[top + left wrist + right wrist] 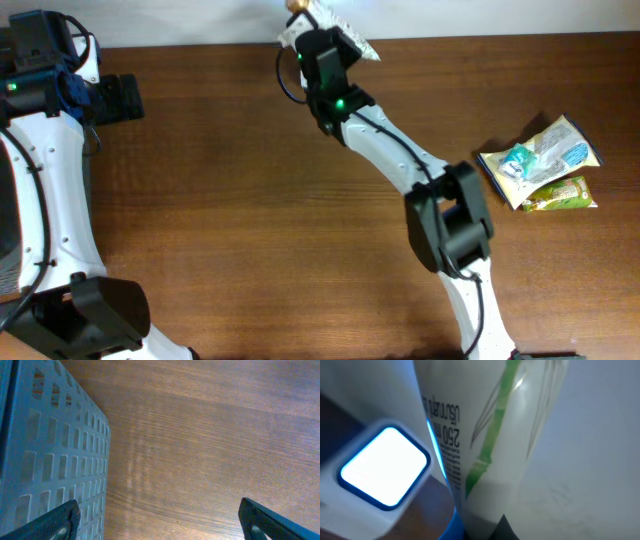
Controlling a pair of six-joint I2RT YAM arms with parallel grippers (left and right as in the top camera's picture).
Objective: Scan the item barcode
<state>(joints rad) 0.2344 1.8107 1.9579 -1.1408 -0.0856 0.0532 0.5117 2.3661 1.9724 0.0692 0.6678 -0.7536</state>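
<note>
The robot will swing its right gripper back and to the right in the overhead view, lower it there and let go of the tube, as bare wood borders the snack packs.
My right gripper (325, 48) reaches to the table's far edge, shut on a soft white tube (352, 42). In the right wrist view the tube (490, 435) fills the middle, upright between the jaws, with a green bamboo print and small dark text on it. My right gripper (480, 532) holds its lower end; both fingertips show, one lit blue. Just left of the tube a scanner's window (385, 467) glows white inside a blue rim. No barcode shows. My left gripper (125, 98) hangs open at the far left, over bare wood (160, 525).
A grey perforated basket wall (50, 450) stands close to my left gripper's left finger (60, 522). Two snack packs lie at the table's right side, a white and blue one (540, 155) and a green and yellow one (562, 193).
</note>
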